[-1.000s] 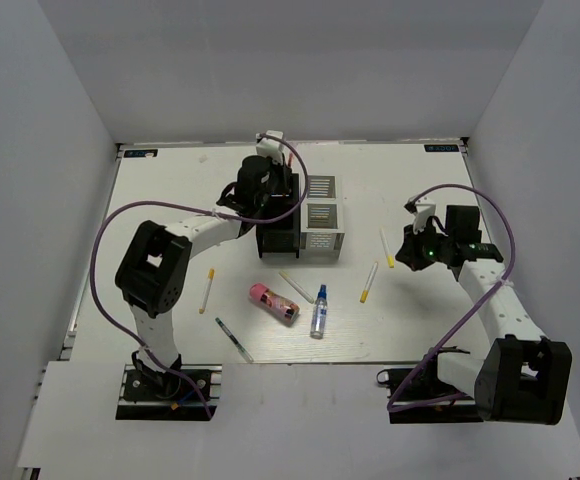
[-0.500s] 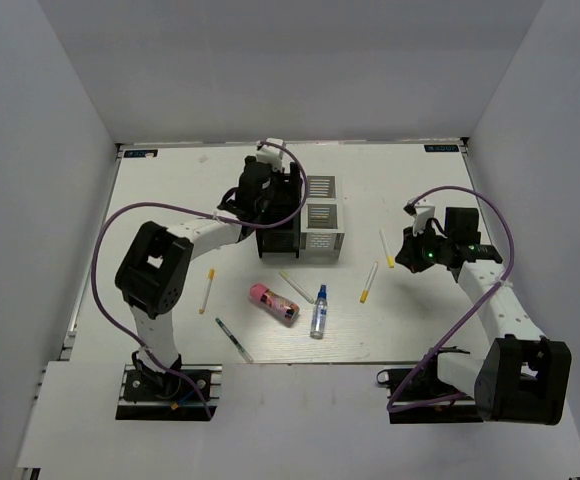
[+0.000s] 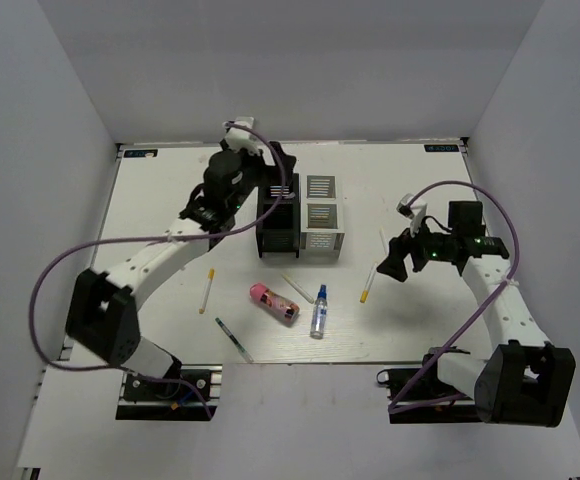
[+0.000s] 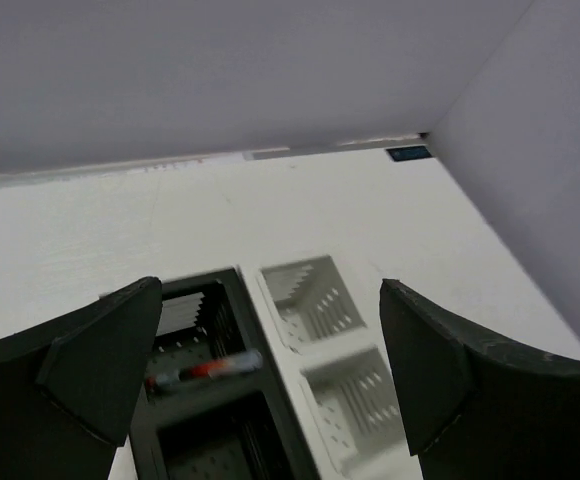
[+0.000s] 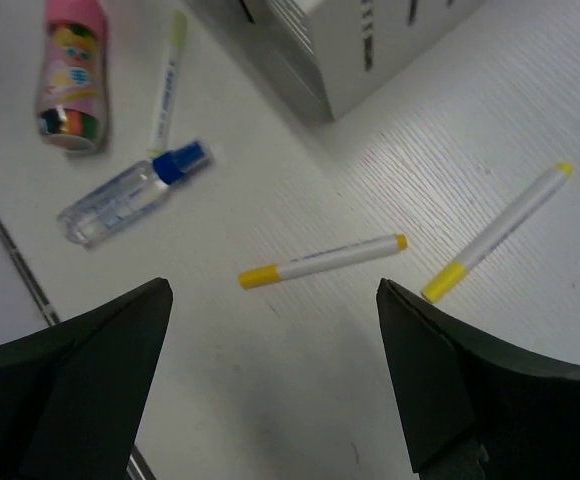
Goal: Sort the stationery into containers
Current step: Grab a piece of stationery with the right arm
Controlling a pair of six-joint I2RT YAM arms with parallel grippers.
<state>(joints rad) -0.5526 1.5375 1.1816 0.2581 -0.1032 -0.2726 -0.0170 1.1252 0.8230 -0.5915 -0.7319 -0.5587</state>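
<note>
My right gripper moves over and down onto the dark green pen's middle next, since the dark green pen (image 3: pixel 233 339) lies unsorted to its left in the top view.
Four mesh containers cluster mid-table: two black cups (image 3: pixel 278 225) and two silver-white cups (image 3: pixel 322 213). My left gripper (image 3: pixel 275 160) hovers above their far side, open and empty (image 4: pixel 270 290). Below it a red pen (image 4: pixel 205 368) lies inside the rear black cup (image 4: pixel 185 330). My right gripper (image 3: pixel 385 265) is open, low over a white yellow-tipped pen (image 5: pixel 320 260); a second such pen (image 5: pixel 497 230) lies to its right. A pink cylinder (image 3: pixel 273 303), a blue-capped bottle (image 3: pixel 318 312), a dark green pen (image 3: pixel 233 339) and two more white pens (image 3: pixel 207 290) (image 3: pixel 296 288) lie on the table.
The table ends at white walls on the left, right and far sides. The corner of a silver-white cup (image 5: pixel 350 50) stands just beyond the pens in the right wrist view. Purple cables loop from both arms.
My left gripper opened over the black cups and pulled back up and left, leaving the red pen in the rear black cup. My right gripper opened and shifted slightly left.
</note>
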